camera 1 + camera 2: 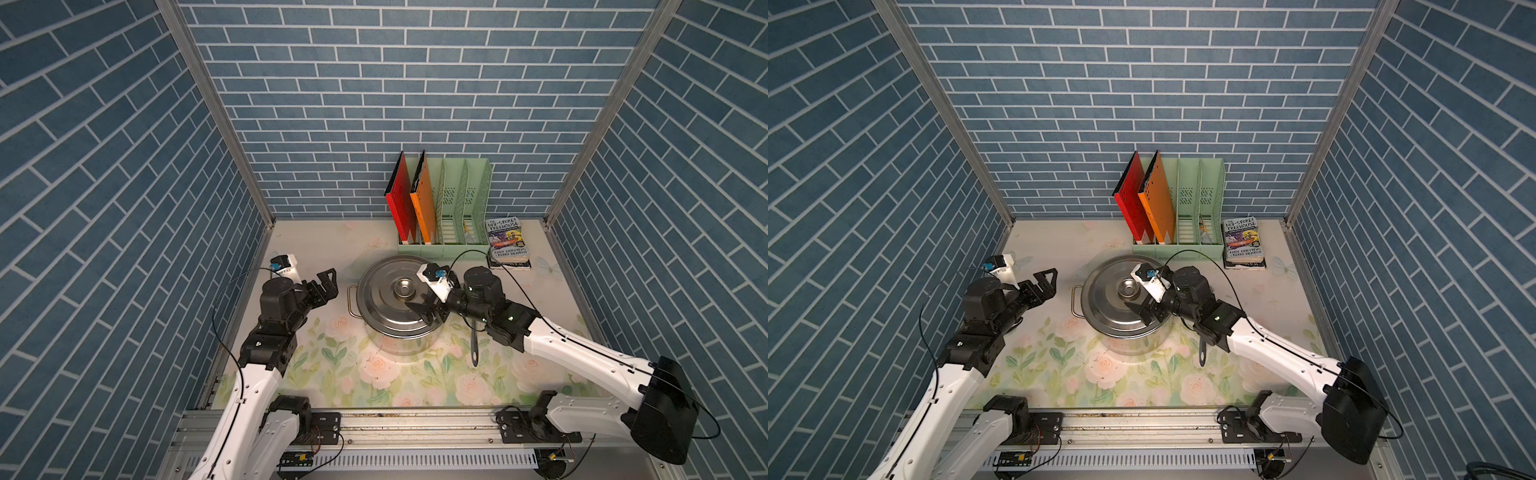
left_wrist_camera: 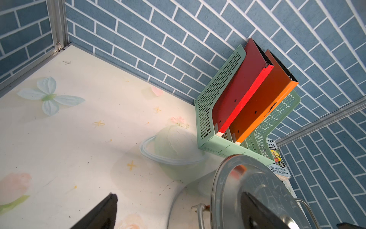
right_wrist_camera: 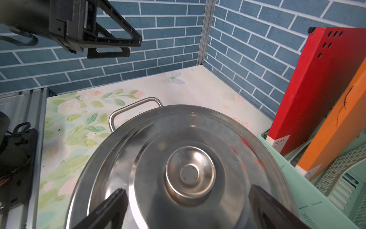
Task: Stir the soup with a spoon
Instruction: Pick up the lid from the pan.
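Observation:
The right gripper moves outward and down next, its open fingers around the lid's round knob [image 1: 404, 288] [image 3: 190, 172], and closes, since that knob sits lower and outward of them.
The steel pot [image 1: 397, 347] stands mid-table with its flat lid [image 1: 380, 305] on, so the soup is hidden. My right gripper [image 1: 419, 312] hovers open just over the lid, beside its knob [image 3: 190, 171] and apart from it, with nothing between its fingers. Right of the pot the spoon [image 1: 474, 349] lies on the table, its far part hidden under my right arm. My left gripper [image 1: 331, 282] hangs open and empty left of the pot, near its loop handle [image 1: 351, 301]. In both top views the lid covers the whole pot mouth.
A green file rack [image 1: 478, 187] at the back wall holds a red book [image 1: 401, 199] and an orange book [image 1: 424, 203]. A paperback [image 1: 507, 243] lies flat beside it. Blue brick walls close three sides; a metal rail [image 1: 415, 424] runs along the front.

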Motion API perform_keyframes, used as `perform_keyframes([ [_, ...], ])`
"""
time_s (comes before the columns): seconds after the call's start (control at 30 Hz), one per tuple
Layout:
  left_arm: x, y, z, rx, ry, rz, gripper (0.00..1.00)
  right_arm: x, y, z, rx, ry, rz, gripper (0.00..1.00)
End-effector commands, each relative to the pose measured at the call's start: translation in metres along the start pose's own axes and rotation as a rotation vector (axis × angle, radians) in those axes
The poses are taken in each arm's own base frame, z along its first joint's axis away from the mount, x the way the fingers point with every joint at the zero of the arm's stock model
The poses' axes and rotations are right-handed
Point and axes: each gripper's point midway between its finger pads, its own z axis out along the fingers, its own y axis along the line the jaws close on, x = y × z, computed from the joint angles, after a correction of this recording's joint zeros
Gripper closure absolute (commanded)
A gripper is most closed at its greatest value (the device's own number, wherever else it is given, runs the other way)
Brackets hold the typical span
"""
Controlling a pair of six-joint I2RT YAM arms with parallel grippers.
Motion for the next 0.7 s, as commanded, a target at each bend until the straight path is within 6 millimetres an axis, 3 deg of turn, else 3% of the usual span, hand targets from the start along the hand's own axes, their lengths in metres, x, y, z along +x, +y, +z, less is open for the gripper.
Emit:
perform_keyframes([
  [0.0, 0.01, 0.009, 0.001, -0.035, 0.024, 0.025, 0.0, -0.029, -0.003, 0.01, 0.006, -0.144, -0.061, 0.0],
  [0.4, 0.011, 0.013, 0.0, -0.059, 0.03, 0.057, 0.0, -0.009, -0.009, 0.059, -0.017, -0.036, 0.06, 0.01],
  [0.67, 0.014, 0.015, 0.001, -0.063, 0.032, 0.063, 0.0, 0.002, -0.011, 0.057, -0.004, 0.02, 0.098, 0.03],
])
